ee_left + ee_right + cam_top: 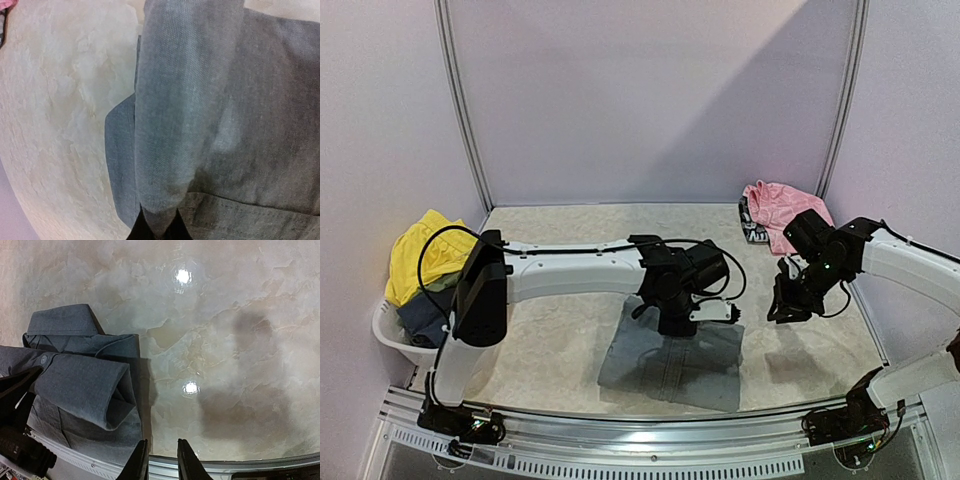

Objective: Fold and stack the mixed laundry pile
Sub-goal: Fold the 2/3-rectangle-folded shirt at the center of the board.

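Observation:
I should ease my left gripper outward and down toward the strip at the shirt's far edge (120,165) and release the rolled fold, since it still stands raised there.
A partly folded grey shirt (670,365) lies near the table's front edge. My left gripper (672,322) is over its far edge and is shut on a raised fold of the grey shirt (190,100), pinched between the black fingertips (137,232). My right gripper (782,312) hovers to the right of the shirt, apart from it. In the right wrist view its jaws (162,460) stand a little open over bare table with nothing between them, and the grey shirt (80,385) lies to their left. A pink piece (775,210) rests at the back right.
A white tub (388,338) at the left edge holds yellow shorts (425,250) and darker garments (425,315). A metal rail (650,430) runs along the table's front edge. Walls close in the back and sides.

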